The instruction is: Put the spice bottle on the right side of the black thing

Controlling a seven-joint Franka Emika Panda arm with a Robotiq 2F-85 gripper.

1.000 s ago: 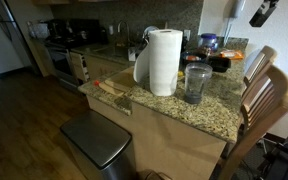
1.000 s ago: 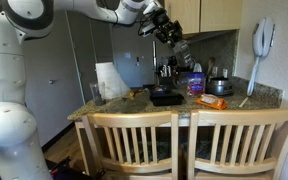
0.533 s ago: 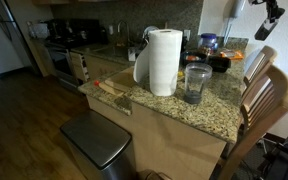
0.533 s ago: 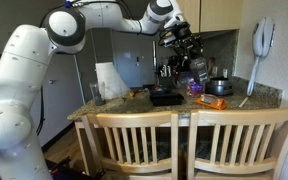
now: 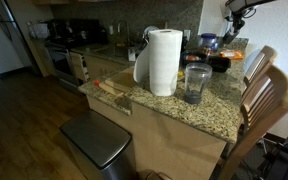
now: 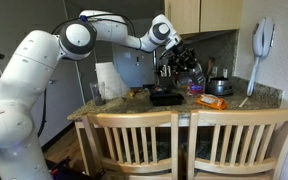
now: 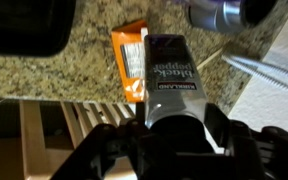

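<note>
The spot beside the black thing is empty, so the gripper next needs to go down and move toward the black thing, onto the granite counter's strip [image 7: 91, 68] between that thing and the orange packet [image 7: 132, 60].
My gripper [image 7: 170, 128] is shut on the spice bottle [image 7: 170, 72], a black-capped bottle with a black "black pepper" label. In the wrist view it hangs above the granite counter [image 7: 84, 70], right of the black thing [image 7: 24, 25] and beside an orange packet [image 7: 132, 60]. In an exterior view the gripper [image 6: 189, 68] holds the bottle above and right of the low black bowl-like thing [image 6: 166, 97]. In an exterior view the gripper [image 5: 234, 22] is high over the counter's far end, above the black thing [image 5: 220, 63].
A paper towel roll [image 5: 164, 60] and a clear tumbler [image 5: 195, 83] stand on the counter. A blue jar [image 6: 196, 86], a metal pot [image 6: 219, 86] and a utensil [image 7: 264, 72] lie near the orange packet [image 6: 212, 102]. Wooden chairs [image 6: 134, 140] line the counter edge.
The arm has come down and toward the counter with the spice bottle still held. Nothing on the counter has moved.
</note>
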